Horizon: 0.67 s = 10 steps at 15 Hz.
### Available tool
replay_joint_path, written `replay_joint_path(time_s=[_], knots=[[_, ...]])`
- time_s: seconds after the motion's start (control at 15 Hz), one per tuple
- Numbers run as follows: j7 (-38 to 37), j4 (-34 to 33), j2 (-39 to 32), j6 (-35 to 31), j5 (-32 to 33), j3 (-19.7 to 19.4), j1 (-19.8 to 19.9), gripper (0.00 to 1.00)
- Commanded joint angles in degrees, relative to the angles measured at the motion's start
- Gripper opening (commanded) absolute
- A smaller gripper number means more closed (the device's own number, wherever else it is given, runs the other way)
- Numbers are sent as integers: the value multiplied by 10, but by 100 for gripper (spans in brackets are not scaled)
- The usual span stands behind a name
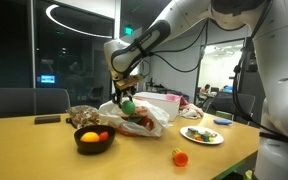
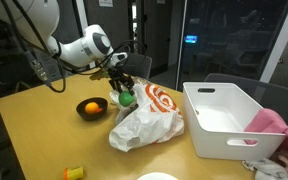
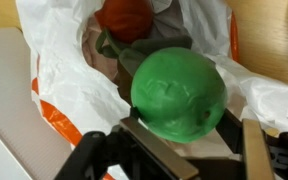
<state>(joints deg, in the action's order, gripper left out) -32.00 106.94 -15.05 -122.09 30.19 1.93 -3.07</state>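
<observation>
The green fruit (image 3: 179,90) already hangs above the white plastic bag's opening, so I should move my gripper slightly farther over that opening and open it to release the fruit.
A round green fruit (image 3: 179,90) sits between the two fingers of my gripper (image 3: 189,125), which is shut on its sides. It hangs just above the open mouth of a white plastic bag with orange print (image 3: 69,80). A red fruit (image 3: 124,17) lies inside the bag, below the green one. In both exterior views the gripper (image 1: 125,93) (image 2: 120,86) holds the green fruit (image 1: 128,104) (image 2: 127,98) over the top of the bag (image 1: 152,122) (image 2: 149,122), which lies on the wooden table.
A black bowl (image 1: 94,140) (image 2: 91,108) holding an orange stands beside the bag. A white bin (image 2: 229,120) with a pink cloth (image 2: 274,125) sits past the bag. A plate of food (image 1: 202,134) and a small orange and yellow cylinder lie near the table edge.
</observation>
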Motion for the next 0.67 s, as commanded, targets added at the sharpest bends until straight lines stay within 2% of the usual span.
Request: replay_joint_path(time_s=[0.0,0.27,0.33,0.47,0.6], knots=[[49,-68,-57,-22,-13,-21,-9,53],[68,-95,-90,-41,-23,-34,-12,53],[67,-93,-92,-47,-28,-36,-12,94],[69,-75,-87,-72,-46,-35,-13,100],[67,-51,-74,-86,-68,-32,-18,100]])
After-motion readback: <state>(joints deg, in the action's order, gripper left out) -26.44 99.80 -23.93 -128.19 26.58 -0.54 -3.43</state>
